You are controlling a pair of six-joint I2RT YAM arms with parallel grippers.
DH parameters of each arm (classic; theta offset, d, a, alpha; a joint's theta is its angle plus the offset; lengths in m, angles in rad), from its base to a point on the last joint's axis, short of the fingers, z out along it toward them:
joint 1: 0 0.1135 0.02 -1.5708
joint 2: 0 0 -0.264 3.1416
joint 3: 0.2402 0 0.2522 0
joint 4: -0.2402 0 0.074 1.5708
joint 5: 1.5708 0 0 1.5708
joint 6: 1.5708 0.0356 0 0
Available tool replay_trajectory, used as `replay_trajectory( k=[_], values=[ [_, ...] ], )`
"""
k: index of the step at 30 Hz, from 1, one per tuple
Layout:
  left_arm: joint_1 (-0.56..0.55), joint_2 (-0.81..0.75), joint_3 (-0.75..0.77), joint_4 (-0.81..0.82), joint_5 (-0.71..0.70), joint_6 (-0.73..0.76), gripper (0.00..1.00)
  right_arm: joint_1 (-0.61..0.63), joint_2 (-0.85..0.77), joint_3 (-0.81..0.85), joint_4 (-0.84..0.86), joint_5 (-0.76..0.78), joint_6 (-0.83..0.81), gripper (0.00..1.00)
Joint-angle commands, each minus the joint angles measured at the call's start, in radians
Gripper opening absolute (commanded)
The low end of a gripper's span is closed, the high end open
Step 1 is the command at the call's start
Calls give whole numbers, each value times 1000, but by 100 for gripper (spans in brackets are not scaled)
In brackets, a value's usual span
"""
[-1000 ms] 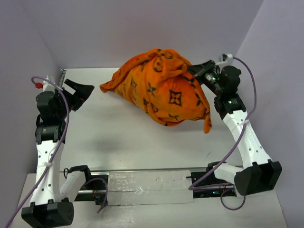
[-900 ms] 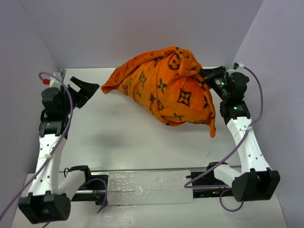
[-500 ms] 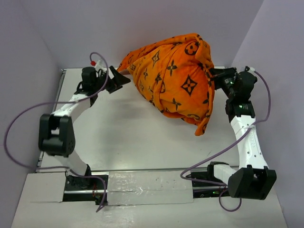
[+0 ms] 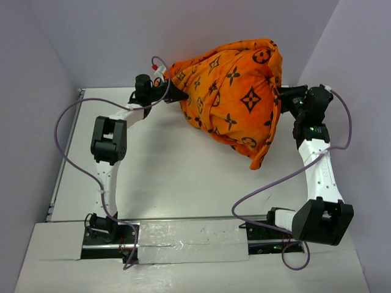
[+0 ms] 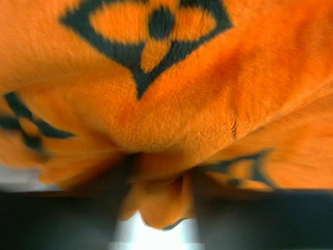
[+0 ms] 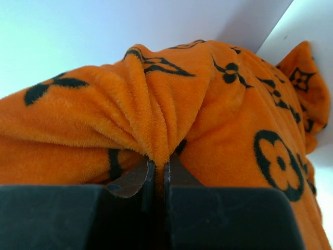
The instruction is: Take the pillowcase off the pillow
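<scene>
I will next lower my right gripper and pull the pinched fold back over the white table (image 4: 267,162), and then I will let go of it.
The orange pillowcase (image 4: 235,91) with dark brown motifs hangs as a bunched bundle above the back right of the table. My right gripper (image 4: 280,101) is shut on a pinched fold of it (image 6: 156,104) at the bundle's right side, the jaws (image 6: 156,164) nearly touching around the fabric. My left gripper (image 4: 180,94) has reached the bundle's left end. In the left wrist view a fold of pillowcase (image 5: 171,78) fills the gap of that gripper (image 5: 158,182). The pillow is hidden inside the cover. A loose corner (image 4: 259,160) dangles below.
The white table (image 4: 171,165) lies under the bundle, with grey walls close behind and to the right. Purple cables (image 4: 67,131) loop off both arms. A metal rail (image 4: 189,235) and the arm bases run along the near edge.
My left arm swung from the table's left side to the pillowcase's left end and closed on it. My right gripper lifted the bundle higher, toward the back right.
</scene>
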Motion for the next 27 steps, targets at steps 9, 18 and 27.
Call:
replay_trajectory(
  k=[9, 18, 27],
  values=[
    [-1, -476, -170, 28, -390, 130, 0, 9, 81, 147, -191, -46, -228, 0],
    [69, -970, -252, -275, -746, 205, 0, 54, 61, 204, -385, 65, -455, 0],
    [77, -1110, -594, -388, -934, 148, 0, 173, 38, -40, -450, 361, -562, 58]
  ],
)
